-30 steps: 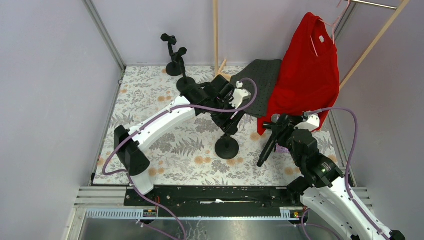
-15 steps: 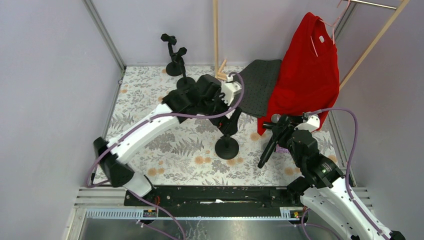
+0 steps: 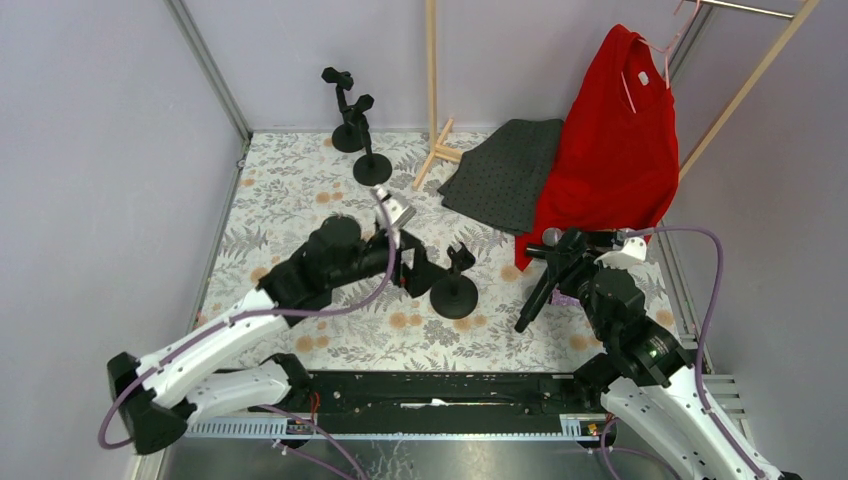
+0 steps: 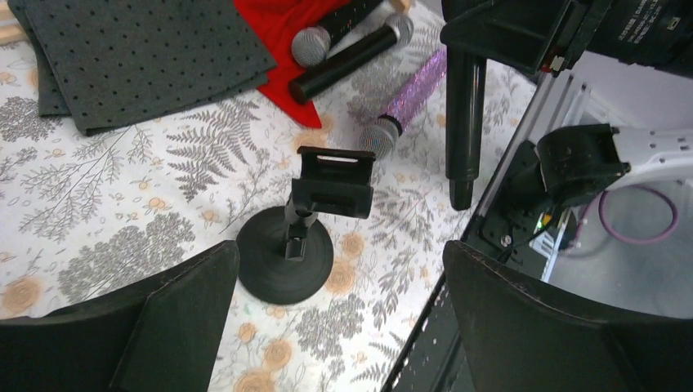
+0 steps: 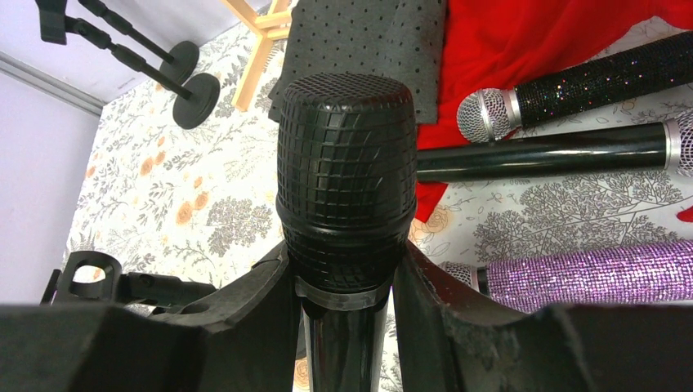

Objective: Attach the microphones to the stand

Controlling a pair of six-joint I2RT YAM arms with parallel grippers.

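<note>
The stand's neck is below my left gripper and to its right in the top view, so next I should lower and level its fingers that way, leaving the empty clip (image 4: 335,175) clear.
A black stand (image 3: 453,290) with a round base and an empty clip (image 4: 335,175) stands mid-table. My left gripper (image 3: 418,272) is open and empty just left of it, and its jaws (image 4: 340,245) frame the base from above. My right gripper (image 3: 560,262) is shut on a black microphone (image 5: 345,147) with a black grille head, held tilted right of the stand (image 5: 90,273). Two black microphones (image 4: 315,45) (image 4: 384,41) with silver heads and a glittery purple one (image 4: 409,94) lie on the table beside the red cloth. They also show in the right wrist view (image 5: 572,82) (image 5: 556,151) (image 5: 588,273).
Two more black stands (image 3: 348,110) (image 3: 370,160) are at the back. A wooden rack leg (image 3: 433,80), a dark grey cloth (image 3: 505,170) and a red shirt on a hanger (image 3: 610,130) fill the back right. A metal rail (image 3: 430,390) runs along the near edge.
My left arm has pulled back from the far side of the stand to its near left, jaws open. The right arm with the microphone has barely moved.
</note>
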